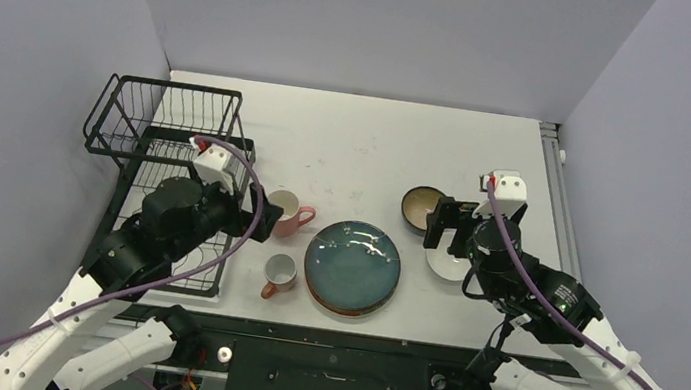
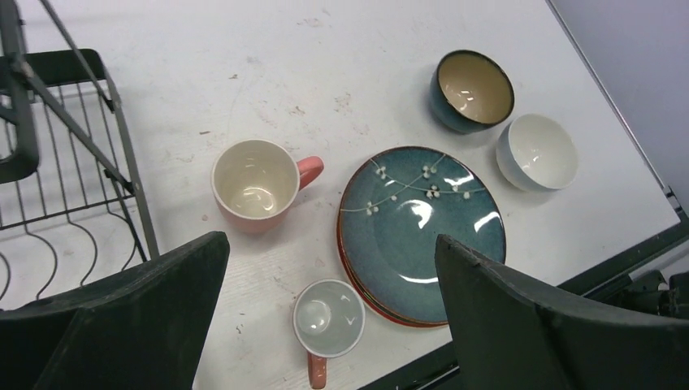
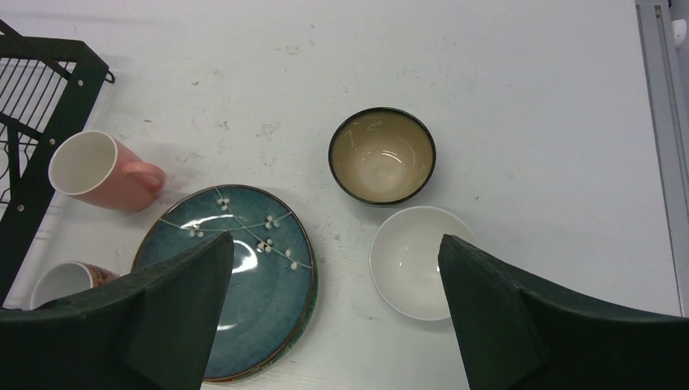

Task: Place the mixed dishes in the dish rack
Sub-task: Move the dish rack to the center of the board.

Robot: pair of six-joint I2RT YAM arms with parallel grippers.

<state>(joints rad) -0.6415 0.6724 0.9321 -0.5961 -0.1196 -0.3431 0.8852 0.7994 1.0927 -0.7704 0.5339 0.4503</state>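
The near bar of the rack's upper basket is to the left of my left gripper in the top view. My left gripper will move across onto that bar next.
The dish rack [image 1: 166,146] is a black wire frame at the table's left. A stack of plates with a dark teal flowered one on top [image 1: 352,268] lies near the front edge. Left of it stand a pink mug [image 1: 286,211] and a white orange-handled mug [image 1: 279,272]. A brown bowl [image 1: 420,206] and a small white bowl [image 1: 445,265] sit to the right. My left gripper [image 2: 329,248] hangs open above the two mugs, beside the rack's right edge, holding nothing. My right gripper [image 3: 335,244] is open and empty above the gap between plates [image 3: 244,280] and white bowl [image 3: 413,262].
The rack's upper basket [image 1: 165,116] rises at the back left, its lower grid [image 2: 65,195] just left of the pink mug [image 2: 254,180]. A metal rail [image 1: 556,172] runs along the table's right edge. Grey walls close in the back and sides.
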